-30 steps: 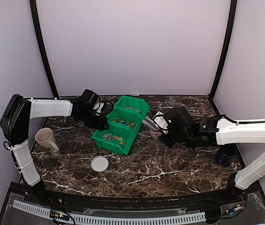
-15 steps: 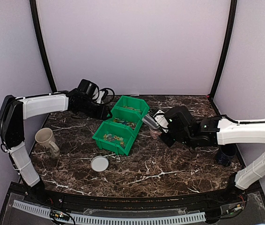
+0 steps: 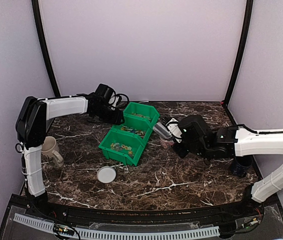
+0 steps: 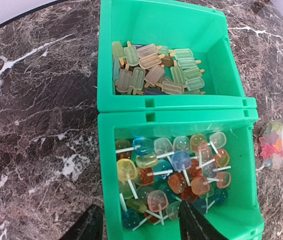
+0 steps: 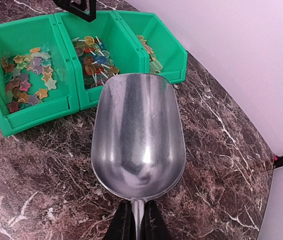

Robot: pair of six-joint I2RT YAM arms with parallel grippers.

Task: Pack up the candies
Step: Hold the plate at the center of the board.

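I should lower my left gripper next onto the middle compartment's side [image 3: 118,125] below it, because one open finger is outside the bin [image 3: 115,154] and the other is over the lollipops.
The candies lie in a green three-compartment bin [image 3: 115,154]. Star shapes [image 5: 26,75] fill one end, lollipops [image 4: 174,175] the middle, ice-pop shapes [image 4: 154,72] the other end. My left gripper [image 4: 141,222] hovers open over the middle compartment's wall, one finger outside above the table and the other above the lollipops, holding nothing. In the top view it [image 3: 115,112] sits at the bin's far left side. My right gripper [image 5: 138,220] is shut on the handle of an empty metal scoop [image 5: 139,135], which points at the bin from the right.
A clear jar [image 4: 281,145] with some star candies stands on the table just right of the bin, by the scoop. A beige mug [image 3: 49,148] stands at the left, a white lid [image 3: 106,174] in front of the bin, and a dark cup [image 3: 241,165] at the right.
My left arm has swung from the bin's left side toward the back and right, ending above its far left edge. The right arm and scoop have barely moved.
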